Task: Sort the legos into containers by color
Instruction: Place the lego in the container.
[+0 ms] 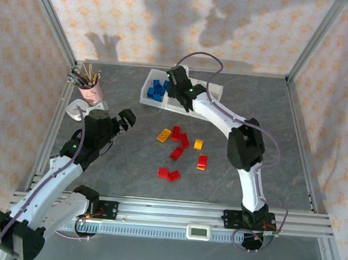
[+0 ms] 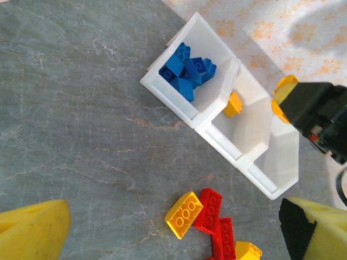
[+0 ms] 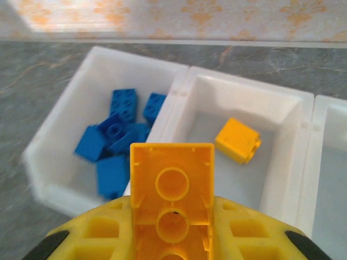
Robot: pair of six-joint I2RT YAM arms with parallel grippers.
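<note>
The middle bin (image 1: 176, 102) (image 3: 232, 174) with yellow-orange inside is below and beside my right gripper, so my right gripper needs to move gently sideways past the dividing side of the bins and down to let go of its lego.
My right gripper (image 1: 178, 86) (image 3: 172, 216) is shut on a yellow-orange lego (image 3: 172, 189), held underside up above the wall between the left and middle bins of the white containers (image 1: 146, 95) (image 3: 179, 89). Several blue legos (image 3: 114, 146) (image 1: 158, 89) lie in the left bin. One yellow-orange lego (image 3: 238, 141) (image 2: 233, 104) lies in the middle bin. Loose red legos (image 1: 176, 133) (image 2: 209, 210) and yellow-orange legos (image 1: 163, 136) (image 2: 184, 214) lie scattered mid-table. My left gripper (image 1: 126, 119) (image 2: 173, 230) hangs open, left of that pile and above the table, holding nothing.
A pink cup of pencils (image 1: 90, 88) stands at the back left, with a white object (image 1: 76, 108) just in front of it beside my left arm. Aluminium posts and patterned walls close in the table. The right arm (image 2: 317, 114) reaches over the tray.
</note>
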